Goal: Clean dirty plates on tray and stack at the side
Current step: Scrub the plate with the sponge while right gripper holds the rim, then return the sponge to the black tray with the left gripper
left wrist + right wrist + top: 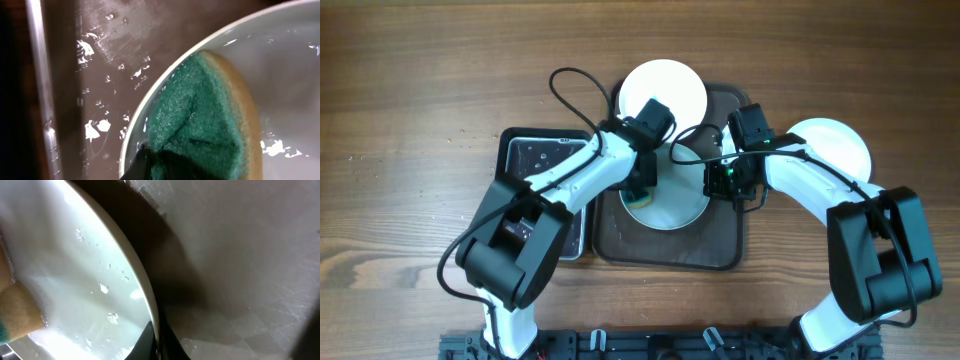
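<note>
The left gripper rises off the plate next and moves past the tray's edge over the dark metal basin (540,157) to release the sponge, because it covers the plate's side.
A wet white plate (670,205) lies on the dark brown tray (665,248). My left gripper (638,185) is shut on a green and yellow sponge (200,125) pressed onto the plate's left side (285,65). My right gripper (732,180) is shut on the plate's right rim (145,287), one finger above and one below (156,342). A second white plate (665,90) lies at the tray's far end. Another white plate (835,145) rests on the table to the right of the tray.
A dark metal basin (535,165) with water stands left of the tray. Water drops lie on the tray surface (100,75). The sponge's edge shows at the left of the right wrist view (15,312).
</note>
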Tool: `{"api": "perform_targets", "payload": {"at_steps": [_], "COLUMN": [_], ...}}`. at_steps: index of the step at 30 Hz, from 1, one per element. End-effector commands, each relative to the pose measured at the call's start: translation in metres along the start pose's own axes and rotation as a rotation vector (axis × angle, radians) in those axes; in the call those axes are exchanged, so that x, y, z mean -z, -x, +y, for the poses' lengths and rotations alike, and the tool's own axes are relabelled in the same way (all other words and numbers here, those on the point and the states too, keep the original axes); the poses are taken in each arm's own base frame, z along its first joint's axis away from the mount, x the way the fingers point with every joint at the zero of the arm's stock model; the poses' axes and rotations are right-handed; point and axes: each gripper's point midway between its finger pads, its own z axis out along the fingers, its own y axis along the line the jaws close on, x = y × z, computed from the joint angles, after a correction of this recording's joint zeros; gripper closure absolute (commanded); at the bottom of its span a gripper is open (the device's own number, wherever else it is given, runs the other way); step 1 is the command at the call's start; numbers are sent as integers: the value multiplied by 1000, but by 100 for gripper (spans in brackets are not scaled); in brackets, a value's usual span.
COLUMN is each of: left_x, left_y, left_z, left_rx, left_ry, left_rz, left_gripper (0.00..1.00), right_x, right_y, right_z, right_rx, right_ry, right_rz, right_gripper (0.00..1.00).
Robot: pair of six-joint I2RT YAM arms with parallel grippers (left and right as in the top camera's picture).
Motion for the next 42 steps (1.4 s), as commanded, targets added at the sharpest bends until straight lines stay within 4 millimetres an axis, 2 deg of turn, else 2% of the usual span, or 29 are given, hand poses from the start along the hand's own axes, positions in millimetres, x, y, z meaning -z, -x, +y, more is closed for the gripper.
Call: {"api": "perform_targets", "payload": {"at_steps": [1,4,6,12,16,19,21,26,28,32,35,37,41,42], "left_x": [-7,-1,1,-1,10,5,-4,-24,-22,-4,12,21,48,65], "left_y": [-20,-28,-42,-61,-72,-72,-65,-40,-30,-11,-1,0,-6,-6], "left_z": [-51,-90,-111,-123,-133,-123,-107,-32,-7,24,28,23,-7,-13], "left_rx": [30,-16,-57,-100,-147,-146,-120,-14,17,72,88,92,89,94], "left_ry": [-315,-485,-544,-541,-629,-583,-511,-216,-130,-71,-88,-120,-324,-399], "left_rz": [146,168,201,232,287,287,264,201,172,108,59,51,95,95], "left_gripper": [96,96,96,96,96,96,96,96,96,96,96,96,96,96], "right_x": [-14,-14,-14,-14,-14,-14,-14,-14,-14,-14,-14,-14,-14,-14], "right_y": [-9,-9,-9,-9,-9,-9,-9,-10,-10,-10,-10,-10,-10,-10], "right_z": [-34,-34,-34,-34,-34,-34,-34,-32,-32,-32,-32,-32,-31,-31], "right_rx": [-48,-48,-48,-48,-48,-48,-48,-48,-48,-48,-48,-48,-49,-49], "right_ry": [-134,-134,-134,-134,-133,-133,-133,-119,-120,-120,-120,-120,-119,-116], "right_rz": [31,31,31,31,31,31,31,37,37,37,37,37,38,38], "right_gripper": [96,96,95,96,96,96,96,96,96,96,96,96,96,96]}}
